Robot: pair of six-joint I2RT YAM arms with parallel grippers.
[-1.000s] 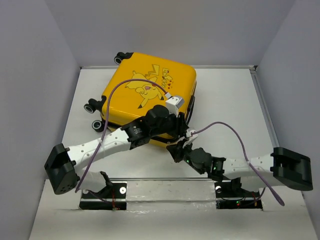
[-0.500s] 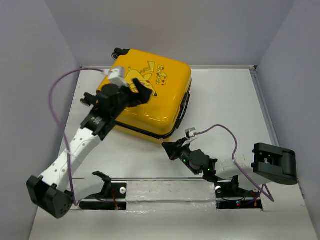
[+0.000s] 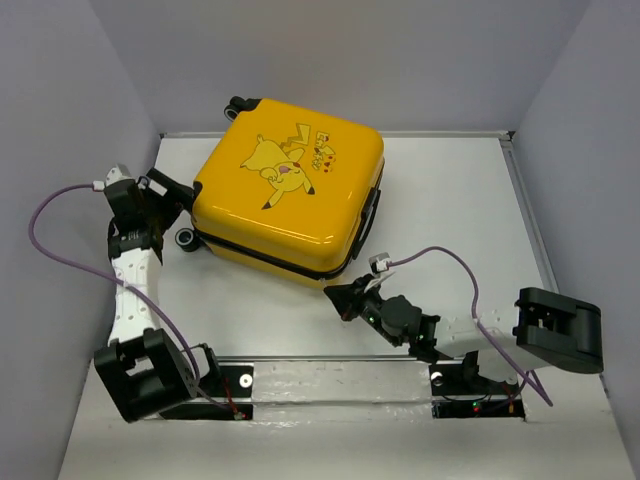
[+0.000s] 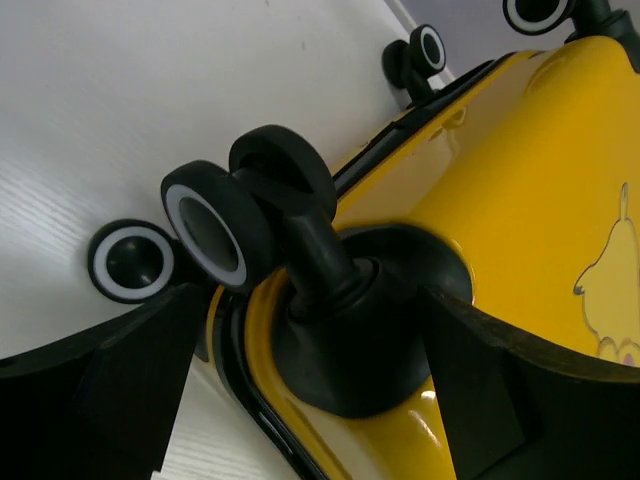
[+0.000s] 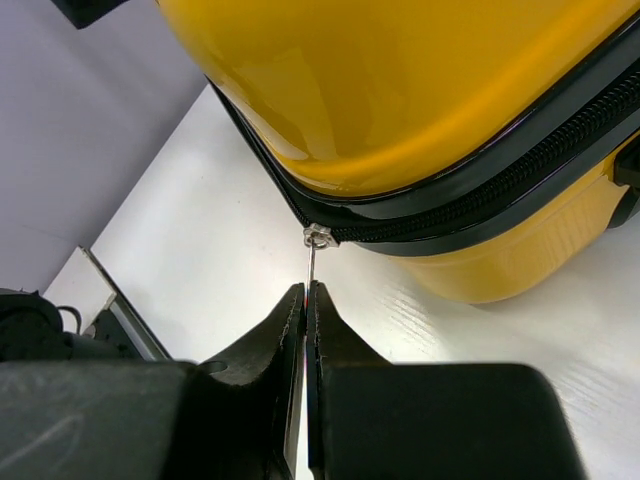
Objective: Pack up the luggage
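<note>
Next, my left gripper eases outward and tilts toward level, bringing its open fingers around the upper black wheel, because that wheel is still beyond the fingertips.
The luggage is a glossy yellow hard-shell suitcase lying flat with its lid down and the cartoon facing up. My left gripper is open at its left corner. In the left wrist view the black fingers stand on either side of a black caster wheel without touching it, and the yellow shell fills the right. My right gripper is at the near corner, shut on the thin metal zipper pull. The pull hangs from the slider on the black zipper.
The white table is boxed in by grey walls on three sides. A metal rail with both arm bases runs along the near edge. The suitcase's black side handle faces right. Purple cables loop from both wrists.
My left arm swung off the lid to the suitcase's left corner and its gripper opened. The suitcase shifted slightly left and back. The right gripper kept its hold on the zipper pull.
</note>
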